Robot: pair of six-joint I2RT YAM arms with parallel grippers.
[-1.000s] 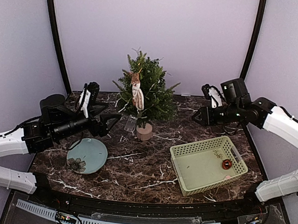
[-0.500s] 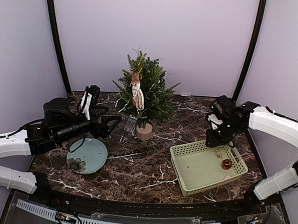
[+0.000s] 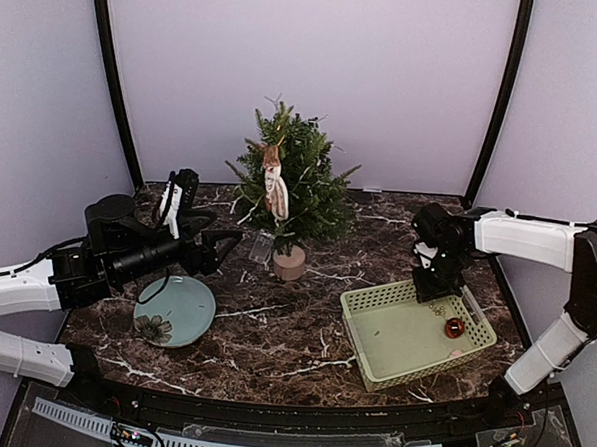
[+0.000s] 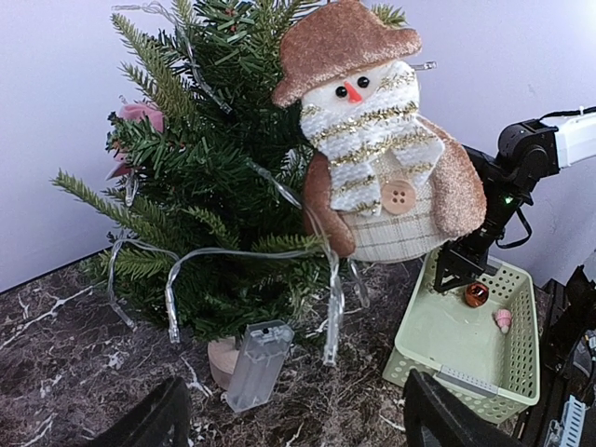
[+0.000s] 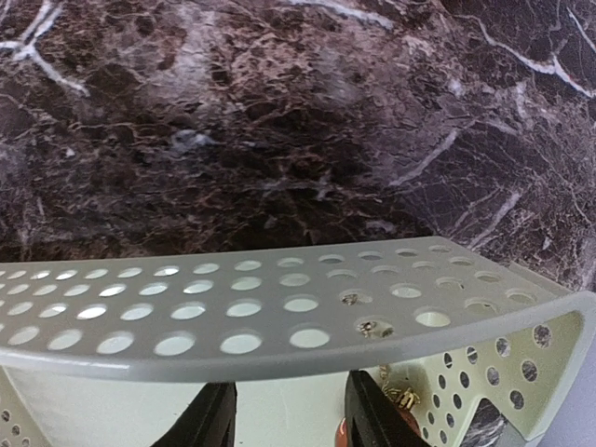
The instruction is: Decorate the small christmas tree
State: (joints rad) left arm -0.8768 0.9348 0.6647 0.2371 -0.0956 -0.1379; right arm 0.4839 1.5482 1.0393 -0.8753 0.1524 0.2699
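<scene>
Next, my right gripper moves down along the inside of the green basket's far side onto the gold bells (image 3: pixel 437 310) (image 5: pixel 388 380). The bells lie below its open fingers, hence this move.
The small christmas tree (image 3: pixel 293 178) stands in its beige pot (image 3: pixel 289 264) at the back middle. A snowman ornament (image 3: pixel 273 185) and a clear light string (image 4: pixel 244 251) hang on it. In the left wrist view the tree (image 4: pixel 200 177) and snowman (image 4: pixel 377 158) fill the frame. My left gripper (image 3: pixel 218 235) hovers left of the pot, open and holding nothing (image 4: pixel 298 428). My right gripper (image 3: pixel 437 287) points down just inside the far rim of the green basket (image 3: pixel 392 341). It is open (image 5: pixel 291 421), with nothing between its fingers. A red bauble (image 3: pixel 454 328) and gold bells (image 5: pixel 400 396) lie close by.
A clear battery box (image 4: pixel 256 363) leans against the pot. A teal plate (image 3: pixel 174 310) with a flower lies at the front left under my left arm. The perforated basket wall (image 5: pixel 279 312) spans the right wrist view. A small pink item (image 4: pixel 504 319) lies in the basket.
My right arm has swung from the back right, where it pointed left, down to the basket's far rim. The left arm has hardly moved.
</scene>
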